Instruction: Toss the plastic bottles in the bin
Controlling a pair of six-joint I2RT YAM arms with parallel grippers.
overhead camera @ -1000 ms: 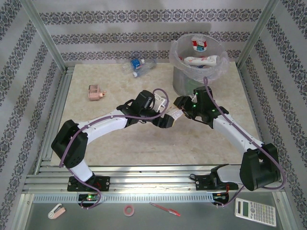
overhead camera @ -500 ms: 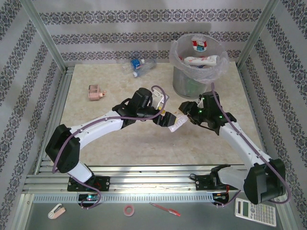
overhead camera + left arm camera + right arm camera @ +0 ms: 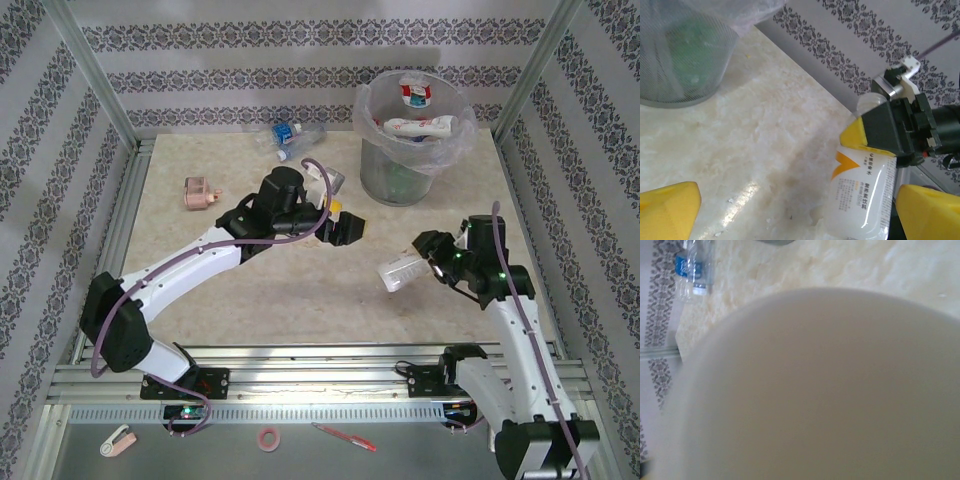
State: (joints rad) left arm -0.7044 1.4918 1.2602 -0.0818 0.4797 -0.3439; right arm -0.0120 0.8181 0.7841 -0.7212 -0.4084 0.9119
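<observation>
The bin's opening (image 3: 428, 122) is outward of my right gripper. My right gripper will lift the bottle over the bin's tall rim next, carry it outward and then release it inside the bin.
A white plastic bottle (image 3: 400, 272) with an orange-marked label hangs above the table at the middle right, my right gripper (image 3: 428, 264) shut on its far end. In the left wrist view the same bottle (image 3: 865, 195) sticks out of the right gripper's black, yellow-padded jaws. Its pale body (image 3: 830, 390) covers most of the right wrist view. My left gripper (image 3: 345, 222) stands open to the bottle's upper left, empty, and its yellow fingertips (image 3: 667, 207) are wide apart. The bin (image 3: 372, 170), a bag-lined grey bucket at the back right, holds several bottles (image 3: 418, 126).
Two clear bottles with blue labels (image 3: 293, 136) lie at the back of the table, left of the bin, and they show again in the right wrist view (image 3: 690, 265). A small pinkish bottle (image 3: 200, 192) sits at the far left. Metal frame posts stand at the table's corners.
Both grippers met at the white bottle a second ago. The left gripper has let go and risen; the right arm has carried the bottle toward the near right.
</observation>
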